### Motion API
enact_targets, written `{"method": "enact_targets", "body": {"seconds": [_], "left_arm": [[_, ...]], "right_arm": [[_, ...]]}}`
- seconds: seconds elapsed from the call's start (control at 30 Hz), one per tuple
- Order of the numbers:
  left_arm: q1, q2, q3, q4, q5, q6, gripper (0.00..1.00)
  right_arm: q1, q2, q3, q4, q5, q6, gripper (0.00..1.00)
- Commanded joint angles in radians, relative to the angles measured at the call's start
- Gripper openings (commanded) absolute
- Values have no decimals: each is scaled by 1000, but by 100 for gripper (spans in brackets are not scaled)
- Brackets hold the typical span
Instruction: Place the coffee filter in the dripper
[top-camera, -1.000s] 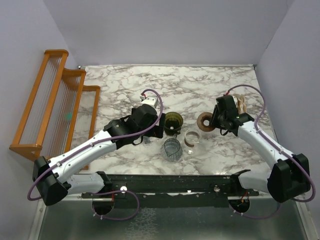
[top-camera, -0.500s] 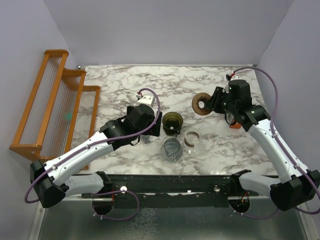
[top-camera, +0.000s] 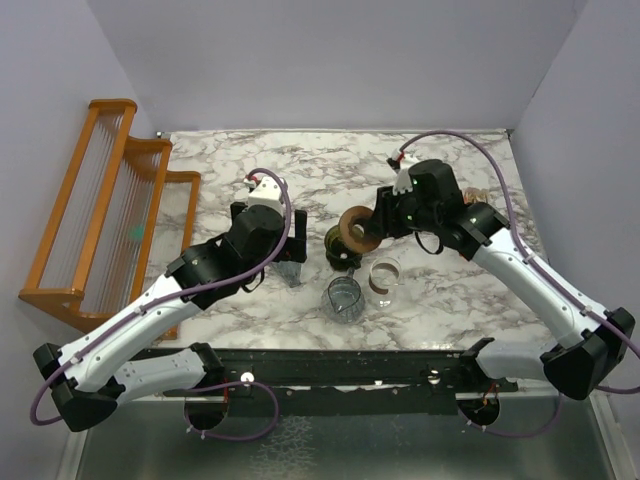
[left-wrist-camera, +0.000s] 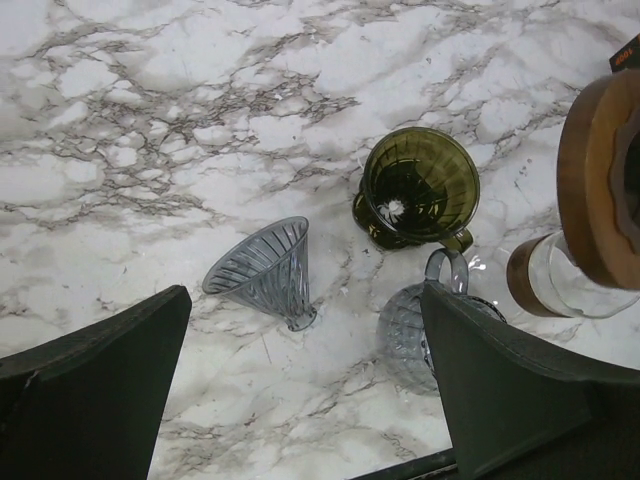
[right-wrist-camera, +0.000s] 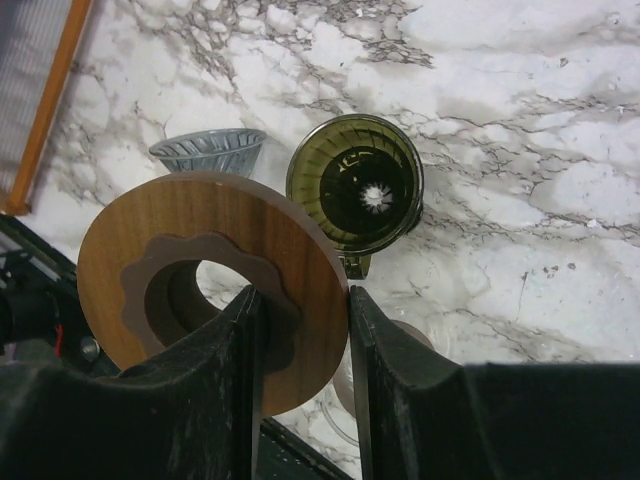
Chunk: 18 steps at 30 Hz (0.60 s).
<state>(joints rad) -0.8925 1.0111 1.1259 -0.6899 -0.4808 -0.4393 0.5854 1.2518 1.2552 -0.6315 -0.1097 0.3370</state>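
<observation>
Next I will move my right gripper back and down to release the ring disc on the grey glass mug's open top (top-camera: 345, 294), since that lies below and back from the gripper.
The olive-green dripper (top-camera: 344, 246) stands upright at the table's middle, and it also shows in the left wrist view (left-wrist-camera: 418, 188) and the right wrist view (right-wrist-camera: 355, 184). Its inside is empty. No white coffee filter is in view. My right gripper (top-camera: 376, 222) is shut on a brown wooden ring disc (right-wrist-camera: 215, 285) and holds it in the air just right of and above the dripper. My left gripper (top-camera: 290, 247) is open and empty, left of the dripper, above a grey ribbed cone (left-wrist-camera: 262, 271) that lies on its side.
A grey translucent glass mug with a handle (top-camera: 343, 297) sits in front of the olive dripper. A clear glass cup with a brown band (top-camera: 385, 278) stands to its right. An orange wooden rack (top-camera: 110, 200) lines the left edge. Tan paper (top-camera: 479, 193) lies behind the right arm.
My right arm has swung left with the wooden disc, from the right side to beside the olive dripper. My left gripper has drawn back to the left, away from the dripper.
</observation>
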Motion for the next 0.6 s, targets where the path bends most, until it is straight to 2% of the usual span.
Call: {"method": "enact_targets", "body": {"seconds": [0.0,0.23,0.57], "left_arm": [[-4,-31,29,-23,-74,34,99],[-3,-63,10,-28,-97,20,99],[-3,-81,-12,-29,-104,9,99]], "right_arm": [[71,20,19,12,18,-116,0],[166,117,70,-50,54,-282,0],[276,148,10,-54,66,-424,0]]}}
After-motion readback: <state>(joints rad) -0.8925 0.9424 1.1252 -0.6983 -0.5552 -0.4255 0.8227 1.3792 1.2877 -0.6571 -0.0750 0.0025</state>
